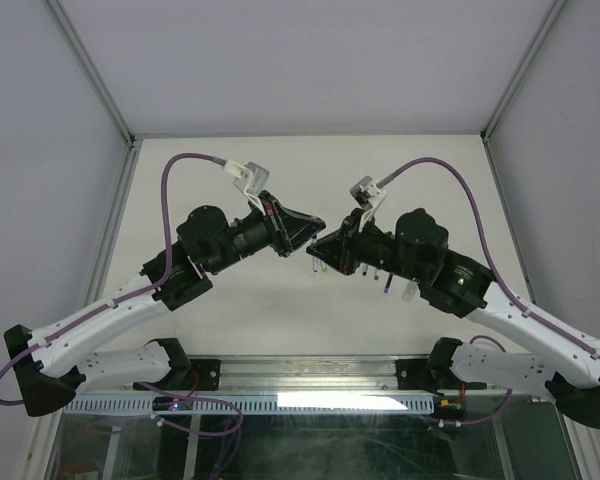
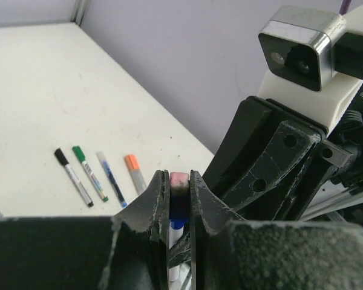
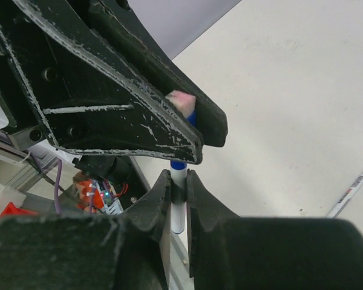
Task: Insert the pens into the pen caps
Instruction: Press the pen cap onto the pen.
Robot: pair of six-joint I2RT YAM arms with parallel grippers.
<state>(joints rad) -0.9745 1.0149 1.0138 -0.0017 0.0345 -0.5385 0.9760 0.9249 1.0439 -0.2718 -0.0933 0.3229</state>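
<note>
My right gripper will tilt down, lower onto the bare tabletop beside the black-capped pen and let go, because the pen's collar sits in the cap.
My left gripper [image 2: 179, 175] is shut on a blue pen cap [image 2: 179, 204] with a pinkish end. My right gripper [image 3: 178, 176] is shut on a white-barrelled pen [image 3: 178, 202], whose blue collar sits at the mouth of that cap [image 3: 192, 118]. The two grippers meet tip to tip above the table's middle, left gripper [image 1: 302, 240] against right gripper [image 1: 325, 248]. Several more pens lie side by side on the table: one black-capped [image 2: 72, 177], one green-capped [image 2: 89, 173], one blue-marked [image 2: 111, 179] and one orange-capped [image 2: 135, 172].
The row of pens [image 1: 378, 275] lies under the right arm's wrist. One more pen [image 3: 351, 192] lies alone on the white table [image 1: 230, 310]. Grey walls close in the back and sides, and a metal rail [image 1: 310, 375] runs along the near edge.
</note>
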